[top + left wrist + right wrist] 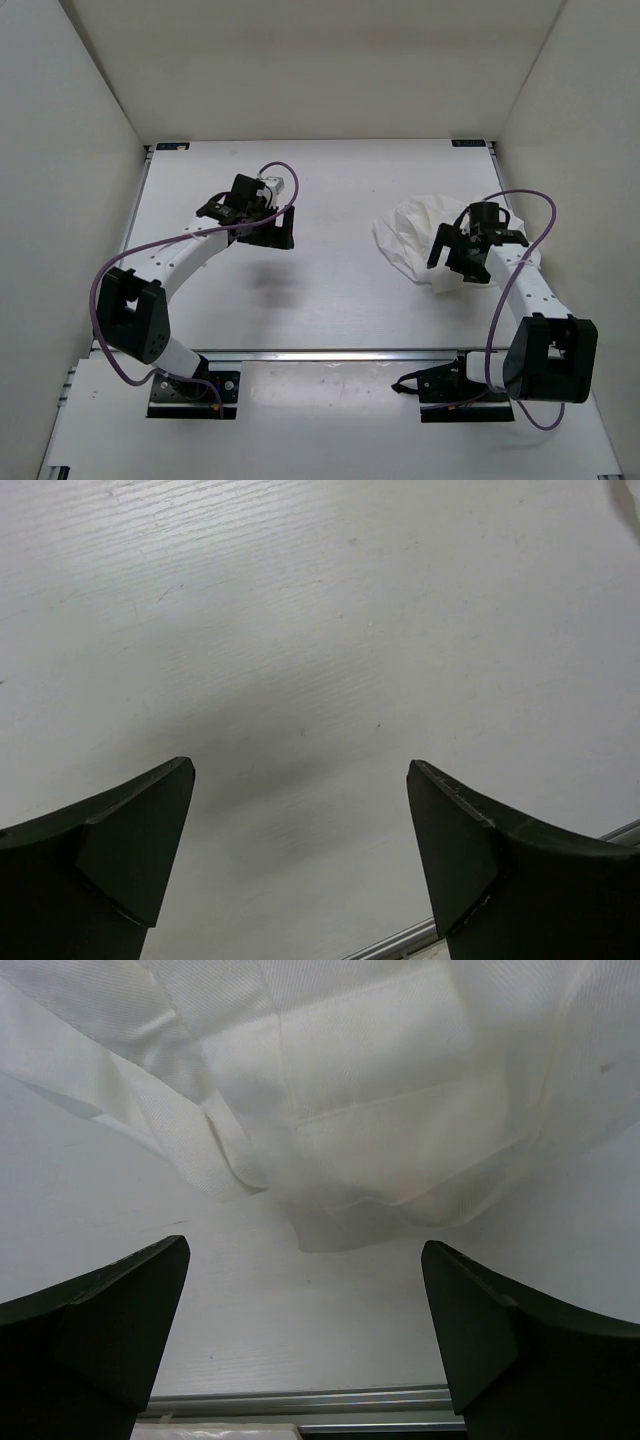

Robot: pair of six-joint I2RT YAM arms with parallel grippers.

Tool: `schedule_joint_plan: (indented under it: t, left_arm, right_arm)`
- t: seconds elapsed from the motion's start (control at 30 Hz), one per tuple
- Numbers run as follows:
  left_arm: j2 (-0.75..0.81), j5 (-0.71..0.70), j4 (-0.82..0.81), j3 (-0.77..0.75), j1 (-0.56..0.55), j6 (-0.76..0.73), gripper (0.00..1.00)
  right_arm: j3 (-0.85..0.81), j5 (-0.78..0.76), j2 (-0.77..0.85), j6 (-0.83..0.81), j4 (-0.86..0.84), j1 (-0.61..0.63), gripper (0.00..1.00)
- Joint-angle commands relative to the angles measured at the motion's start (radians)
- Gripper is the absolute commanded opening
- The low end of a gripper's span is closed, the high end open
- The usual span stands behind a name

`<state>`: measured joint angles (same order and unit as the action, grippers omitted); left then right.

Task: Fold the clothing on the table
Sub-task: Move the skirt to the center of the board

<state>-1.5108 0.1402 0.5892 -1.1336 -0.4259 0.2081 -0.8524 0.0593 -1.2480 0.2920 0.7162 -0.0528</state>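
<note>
I will next lower my right gripper onto the clothing's near edge and close there, since that pointed flap sticks out toward the gap between its open fingers.
The clothing [405, 232] is a white thin garment, bunched in a rumpled heap on the right half of the table [340, 180]. My right gripper [455, 262] hovers over the heap's near side. In the right wrist view the folded, creased clothing [370, 1090] fills the upper part, and the right gripper [305, 1245] stands open over bare tabletop just short of the fabric edge, touching nothing. My left gripper [262, 232] is over the left middle of the table, well apart from the clothing. It stands open [300, 770] with only tabletop [300, 600] between its fingers.
A silver rail [330, 354] runs along the table's near edge and shows in both wrist views [300, 1400] [400, 942]. White enclosure walls [80, 150] close in the left, right and far sides. Purple cables [130, 255] loop along both arms.
</note>
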Motion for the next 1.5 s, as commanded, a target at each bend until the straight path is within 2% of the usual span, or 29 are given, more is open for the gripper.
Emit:
schedule_joint_plan:
  t: [0.0, 0.23, 0.47, 0.67, 0.77, 0.83, 0.87, 0.97, 1.03, 1.17, 1.23, 1.33, 1.37, 1.47]
  left_arm:
    - [0.011, -0.037, 0.018, -0.037, 0.000, 0.005, 0.99]
    - [-0.020, -0.040, 0.043, -0.052, -0.013, 0.014, 0.98]
    - [-0.006, -0.045, 0.023, -0.005, -0.028, 0.004, 0.99]
    - [-0.048, -0.047, 0.047, -0.058, -0.025, -0.007, 0.98]
    - [-0.045, -0.050, 0.052, -0.063, -0.022, -0.012, 0.99]
    - [-0.040, -0.039, 0.043, -0.046, -0.013, -0.012, 0.98]
    - [-0.039, -0.045, 0.041, -0.045, -0.011, -0.012, 0.98]
    - [-0.020, -0.039, 0.047, -0.028, -0.001, -0.016, 0.99]
    - [-0.017, -0.037, 0.040, -0.023, 0.010, -0.021, 0.98]
    - [-0.026, -0.033, 0.035, -0.032, 0.012, -0.021, 0.99]
    - [-0.045, -0.042, 0.031, -0.048, 0.013, -0.016, 0.99]
    - [-0.055, -0.102, 0.037, -0.075, 0.019, -0.032, 0.99]
    - [-0.061, -0.120, 0.037, -0.100, 0.030, -0.032, 0.99]
    - [-0.061, -0.180, 0.070, -0.196, 0.068, -0.032, 0.99]
  right_arm:
    - [-0.016, -0.029, -0.019, -0.010, -0.011, 0.011, 0.99]
    - [-0.039, -0.101, -0.099, -0.039, -0.003, 0.024, 0.99]
    - [-0.088, -0.161, -0.192, -0.082, -0.001, 0.038, 0.99]
    - [-0.103, -0.179, -0.245, -0.083, -0.020, 0.030, 0.97]
    - [-0.097, -0.144, -0.270, -0.093, -0.035, 0.019, 0.79]
    - [-0.097, -0.133, -0.277, -0.097, -0.035, 0.016, 0.57]
    - [-0.099, -0.134, -0.287, -0.094, -0.047, 0.021, 0.51]
    - [-0.117, -0.154, -0.315, -0.091, -0.049, 0.044, 0.18]
    - [-0.144, -0.162, -0.333, -0.094, -0.050, 0.053, 0.00]
    - [-0.249, -0.099, -0.363, -0.093, -0.024, 0.100, 0.00]
    - [-0.388, -0.018, -0.375, -0.106, 0.003, 0.149, 0.00]
    - [-0.610, 0.022, -0.401, -0.120, 0.028, 0.331, 0.00]
    - [-0.657, 0.034, -0.428, -0.120, 0.037, 0.356, 0.00]
    - [-0.984, 0.108, -0.493, -0.108, 0.103, 0.487, 0.00]
